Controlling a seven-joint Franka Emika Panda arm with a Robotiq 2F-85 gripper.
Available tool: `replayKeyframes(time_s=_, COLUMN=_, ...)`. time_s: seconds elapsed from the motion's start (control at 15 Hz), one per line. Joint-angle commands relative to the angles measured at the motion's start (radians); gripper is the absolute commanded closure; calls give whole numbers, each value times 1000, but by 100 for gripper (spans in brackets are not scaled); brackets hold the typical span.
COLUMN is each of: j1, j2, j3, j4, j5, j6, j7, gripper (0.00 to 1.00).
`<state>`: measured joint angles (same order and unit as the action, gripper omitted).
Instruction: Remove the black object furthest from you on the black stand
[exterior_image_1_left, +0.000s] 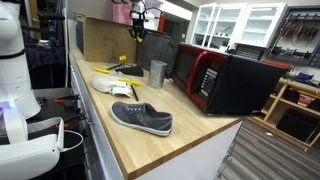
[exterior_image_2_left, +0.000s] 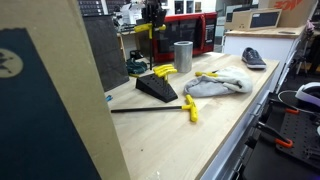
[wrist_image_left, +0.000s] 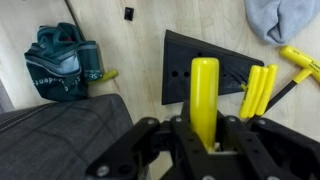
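The gripper swings back toward my base and toward the shoe next, clear of the stand, then lowers and releases the tool onto the pale cloth (exterior_image_2_left: 226, 82) (wrist_image_left: 272, 18).
The black stand (exterior_image_2_left: 157, 87) is a low wedge-shaped rack on the wooden counter; it also shows in an exterior view (exterior_image_1_left: 128, 69) and in the wrist view (wrist_image_left: 225, 62). My gripper (wrist_image_left: 204, 140) is shut on a yellow-handled tool (wrist_image_left: 204, 95) and holds it high above the stand. In both exterior views the gripper hangs well above the counter (exterior_image_1_left: 138, 28) (exterior_image_2_left: 151, 22). Two more yellow handles (wrist_image_left: 258, 92) rest on the stand's right side. The held tool's lower end hangs below the fingers.
A red microwave (exterior_image_1_left: 215, 75), a metal cup (exterior_image_2_left: 182, 56), a dark grey sneaker (exterior_image_1_left: 142, 118), a pale cloth (exterior_image_2_left: 215, 85), a teal bag (wrist_image_left: 65, 62) and a loose yellow-handled tool with a long black shaft (exterior_image_2_left: 150, 108) lie on the counter. A dark board (exterior_image_2_left: 105, 50) stands beside the stand.
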<state>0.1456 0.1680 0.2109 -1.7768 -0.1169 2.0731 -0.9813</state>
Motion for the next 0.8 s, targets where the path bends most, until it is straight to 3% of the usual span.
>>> replayKeyframes(time_s=0.0, j1=-21, j2=-109, j3=-22, j4=-40, j5=37, j6=-81, j7=5, gripper=96)
replayKeyframes(time_s=0.27, j1=-44, j2=-213, j3=-65, j4=-79, j5=26, j6=-203, j7=-13, gripper=96)
replayKeyframes(time_s=0.73, j1=-49, j2=-325, j3=-105, j4=-184, j5=-196, j6=-455, j7=45, gripper=96)
